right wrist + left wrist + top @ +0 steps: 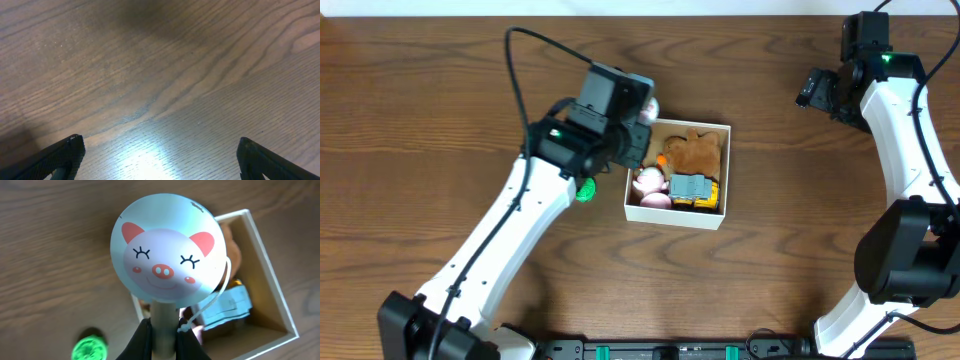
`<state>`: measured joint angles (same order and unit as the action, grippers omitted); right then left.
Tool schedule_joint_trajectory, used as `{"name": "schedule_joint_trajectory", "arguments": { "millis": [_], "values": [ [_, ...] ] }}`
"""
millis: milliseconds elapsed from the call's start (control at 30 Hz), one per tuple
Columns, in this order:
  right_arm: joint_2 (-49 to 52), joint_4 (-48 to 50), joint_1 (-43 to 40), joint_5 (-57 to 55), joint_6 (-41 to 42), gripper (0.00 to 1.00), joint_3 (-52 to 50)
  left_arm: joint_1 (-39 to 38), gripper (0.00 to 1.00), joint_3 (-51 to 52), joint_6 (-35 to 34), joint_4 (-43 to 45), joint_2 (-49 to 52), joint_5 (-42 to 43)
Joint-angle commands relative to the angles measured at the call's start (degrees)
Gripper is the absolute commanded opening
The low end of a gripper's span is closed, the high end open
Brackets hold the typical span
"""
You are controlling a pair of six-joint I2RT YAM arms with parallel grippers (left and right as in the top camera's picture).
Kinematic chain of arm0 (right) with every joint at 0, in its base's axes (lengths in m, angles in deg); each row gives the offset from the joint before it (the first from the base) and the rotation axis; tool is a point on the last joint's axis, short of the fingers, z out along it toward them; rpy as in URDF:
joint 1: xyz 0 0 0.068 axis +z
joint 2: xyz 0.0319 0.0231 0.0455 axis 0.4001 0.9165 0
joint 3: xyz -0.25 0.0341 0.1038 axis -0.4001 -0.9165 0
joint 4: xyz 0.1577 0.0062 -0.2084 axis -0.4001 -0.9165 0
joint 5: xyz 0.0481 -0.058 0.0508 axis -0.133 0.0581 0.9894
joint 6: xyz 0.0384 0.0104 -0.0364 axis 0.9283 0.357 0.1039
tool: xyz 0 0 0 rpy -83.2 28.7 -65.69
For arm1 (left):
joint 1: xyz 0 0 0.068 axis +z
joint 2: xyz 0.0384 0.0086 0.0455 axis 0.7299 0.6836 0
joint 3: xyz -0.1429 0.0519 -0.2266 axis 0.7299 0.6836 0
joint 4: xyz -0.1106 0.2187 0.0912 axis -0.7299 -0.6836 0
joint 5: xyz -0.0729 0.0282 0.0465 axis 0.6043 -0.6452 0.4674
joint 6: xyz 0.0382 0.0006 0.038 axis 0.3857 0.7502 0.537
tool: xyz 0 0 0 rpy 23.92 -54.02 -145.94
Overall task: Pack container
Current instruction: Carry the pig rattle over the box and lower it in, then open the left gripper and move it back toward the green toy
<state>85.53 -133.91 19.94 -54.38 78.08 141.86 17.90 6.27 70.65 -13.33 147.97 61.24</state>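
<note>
The pig-face toy is still hanging over the container's edge. My left gripper will next lower it into the gap beside the brown plush.
The container [675, 215] is a small square white box with a brown inside, at the table's middle. In it lie a brown plush [696, 150], a pink toy [648, 186] and a yellow and grey-blue truck [693, 189]. My left gripper [164, 340] is shut on the wooden handle of a round pig-face toy [167, 255]. It holds the toy over the container's left edge [270, 275]; in the overhead view the toy [648, 108] peeks out past the wrist. My right gripper [160, 155] is open and empty over bare wood, far right [810, 92].
A small green round piece [584, 190] lies on the table just left of the container, under my left arm; it also shows in the left wrist view [89, 349]. Brown wooden tabletop lies all around.
</note>
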Motion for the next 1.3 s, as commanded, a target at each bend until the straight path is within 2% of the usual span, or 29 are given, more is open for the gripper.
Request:
{"name": "schedule_joint_trajectory", "arguments": {
  "millis": [0, 367, 567, 1267],
  "values": [
    [-1.6, -0.1, -0.5, -0.4, 0.3, 0.99, 1.1, -1.0, 0.06, -1.1, -0.1, 0.5, 2.6, -0.1],
    [-1.6, -0.1, -0.5, -0.4, 0.3, 0.99, 1.1, -1.1, 0.06, -1.1, -6.2, 1.0, 10.7, -0.1],
    [-1.6, -0.1, -0.5, -0.4, 0.3, 0.99, 1.1, -1.1, 0.06, -1.1, -9.2, 1.2, 12.0, 0.0],
    [-1.6, -0.1, -0.5, -0.4, 0.3, 0.99, 1.1, -2.8, 0.07, -1.0, -9.6, -0.6, 12.0, -1.6]
  ]
}}
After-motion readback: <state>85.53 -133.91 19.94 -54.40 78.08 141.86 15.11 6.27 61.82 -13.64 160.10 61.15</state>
